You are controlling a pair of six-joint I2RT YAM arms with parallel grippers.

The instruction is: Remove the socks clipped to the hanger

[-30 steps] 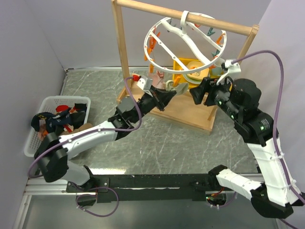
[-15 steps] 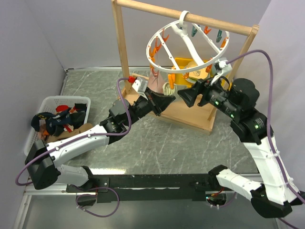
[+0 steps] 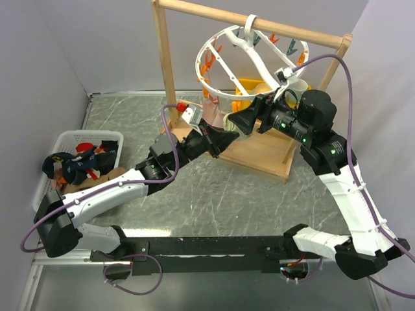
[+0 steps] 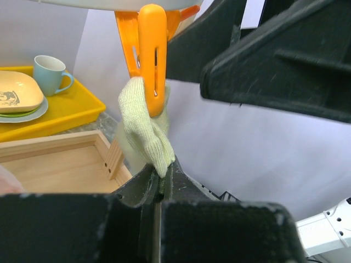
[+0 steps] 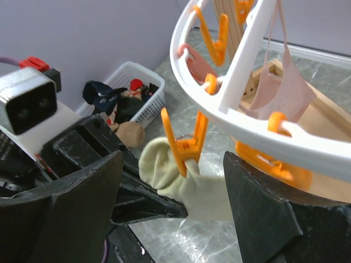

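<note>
My left gripper swings to the left in the top view next, down over the loose socks already in the white basket, and releases the pale yellow-green sock there.
The white ring hanger hangs from the wooden rail. One of its orange clips holds a pale yellow-green sock. My left gripper is shut on this sock's lower end, just under the clip. My right gripper stands open, one finger on each side of the same clip and sock, touching neither. A pale pink bag with straps hangs further along the ring. In the top view the two grippers meet under the ring's near rim, left and right.
A white basket with several loose socks stands at the left wall. The wooden frame rests on a wooden base board. A yellow tray with plates and a blue cup sits behind the frame.
The right gripper has moved left and up until it straddles the clipped sock. The left gripper moved slightly to the front and left early on and has held still since. The hanger has swung slightly.
</note>
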